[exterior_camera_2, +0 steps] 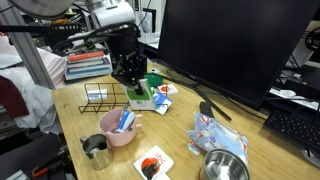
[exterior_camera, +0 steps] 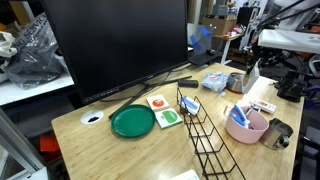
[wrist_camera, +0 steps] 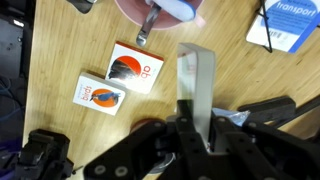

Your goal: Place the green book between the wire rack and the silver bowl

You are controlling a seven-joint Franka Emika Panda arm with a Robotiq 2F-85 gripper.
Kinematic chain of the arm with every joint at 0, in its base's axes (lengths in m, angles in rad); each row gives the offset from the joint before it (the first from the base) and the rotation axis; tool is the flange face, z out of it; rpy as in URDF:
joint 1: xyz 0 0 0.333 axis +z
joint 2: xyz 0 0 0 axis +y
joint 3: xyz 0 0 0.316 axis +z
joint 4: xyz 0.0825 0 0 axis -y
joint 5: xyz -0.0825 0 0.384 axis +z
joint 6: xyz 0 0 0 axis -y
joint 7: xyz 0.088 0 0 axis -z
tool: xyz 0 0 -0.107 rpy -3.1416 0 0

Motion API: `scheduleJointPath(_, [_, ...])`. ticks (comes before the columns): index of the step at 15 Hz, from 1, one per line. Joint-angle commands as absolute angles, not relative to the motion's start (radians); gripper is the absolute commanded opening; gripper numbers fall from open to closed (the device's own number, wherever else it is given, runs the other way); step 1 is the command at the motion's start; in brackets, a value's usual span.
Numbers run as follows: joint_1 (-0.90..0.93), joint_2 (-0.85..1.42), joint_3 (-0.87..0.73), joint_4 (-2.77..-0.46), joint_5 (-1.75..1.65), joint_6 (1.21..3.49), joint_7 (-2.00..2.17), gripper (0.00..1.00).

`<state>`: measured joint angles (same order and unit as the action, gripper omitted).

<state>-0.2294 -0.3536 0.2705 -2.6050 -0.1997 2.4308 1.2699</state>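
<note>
The robot's gripper will move away from the pink bowl and down onto the bare tabletop (exterior_camera_2: 181, 141) between the wire rack and silver bowl (exterior_camera_2: 225, 167), since that gap is clear.
My gripper (exterior_camera_2: 131, 76) is shut on the green book (exterior_camera_2: 143, 93), a thin pale yellow-green book with a darker picture, and holds it in the air above the table. In the wrist view the gripper (wrist_camera: 196, 112) clamps the book (wrist_camera: 195, 70) edge-on. In an exterior view the book (exterior_camera: 250, 76) hangs above the pink bowl, near the silver bowl (exterior_camera: 237, 82). The black wire rack (exterior_camera: 207, 130) lies long on the table; it also shows by the gripper (exterior_camera_2: 104, 97). The silver bowl (exterior_camera_2: 225, 167) sits at the near table edge.
A pink bowl (exterior_camera: 246, 124) holding blue items and a metal cup (exterior_camera: 278, 133) stand beside the rack. A round green plate (exterior_camera: 132, 121), picture cards (wrist_camera: 133, 68), a blue packet (exterior_camera_2: 210, 128) and a large monitor (exterior_camera: 115, 45) share the table.
</note>
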Motion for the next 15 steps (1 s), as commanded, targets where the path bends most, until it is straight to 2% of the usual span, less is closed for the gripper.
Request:
scheduleJointPath(1, [-0.228,-0.193,0.197,-2.502,-0.191,2.424,1.393,0.04])
scheduleJointPath(5, [-0.187,-0.032,0.082,-2.384,-0.105,2.419,1.477,0.04])
scheduleJointPath(6, [-0.172,-0.088,0.07,-2.442,-0.157,2.43,1.44,0.04])
scheduleJointPath(7, [-0.163,-0.06,0.052,-2.422,-0.153,2.43,1.44,0.14])
scheduleJointPath(12, [-0.142,-0.072,0.045,-2.43,-0.154,2.428,1.441,0.14])
scheduleJointPath(13, [-0.142,-0.073,0.044,-2.431,-0.154,2.428,1.441,0.04])
scheduleJointPath(15, [-0.135,-0.043,0.029,-2.398,-0.092,2.384,1.457,0.04])
